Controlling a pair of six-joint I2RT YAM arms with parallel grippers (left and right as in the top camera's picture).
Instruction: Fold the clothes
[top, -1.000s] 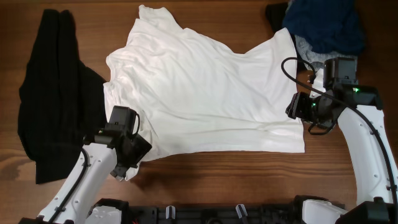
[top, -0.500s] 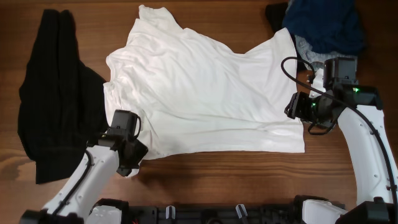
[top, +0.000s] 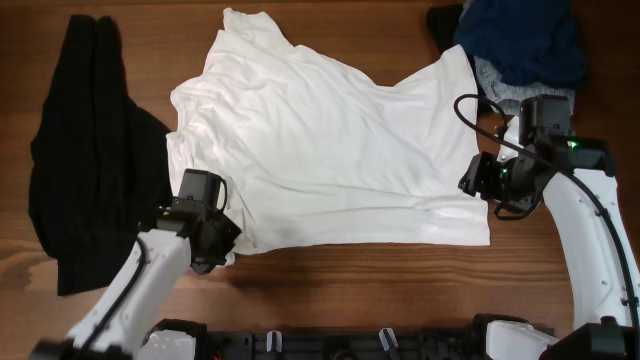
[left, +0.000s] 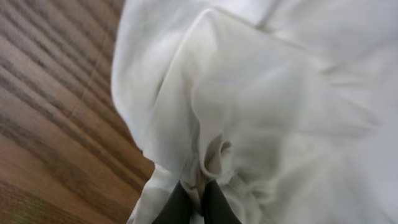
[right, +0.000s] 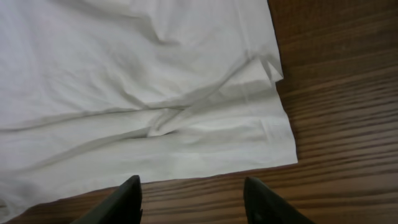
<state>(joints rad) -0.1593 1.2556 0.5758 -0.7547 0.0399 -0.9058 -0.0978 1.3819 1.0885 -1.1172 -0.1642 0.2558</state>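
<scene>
I should next move my left gripper toward the black garment (top: 85, 150), then outward onto the shirt's crumpled side edge (top: 200, 153), and let go, because the corner of the hem is bunched and creased.
The clothes in play are a large white T-shirt (top: 320, 150), spread with wrinkles across the middle of the wooden table, and a black garment (top: 85, 150) lying to its left. My left gripper (top: 218, 243) is at the shirt's near-left corner. In the left wrist view the left gripper (left: 199, 198) is shut on a bunched fold of the white shirt (left: 267, 93). My right gripper (top: 472, 180) is at the shirt's right edge. In the right wrist view the right gripper (right: 194, 194) stands open over bare wood just outside the shirt's edge (right: 186, 168), with nothing between its fingers.
A heap of dark blue and grey clothing (top: 520, 45) lies at the far right corner, close behind the right arm. Bare wooden table (top: 350, 280) runs along the front edge below the shirt.
My left gripper has shut on the shirt's near-left corner, gathering fabric between its fingers, and shifted slightly. The right arm has barely moved.
</scene>
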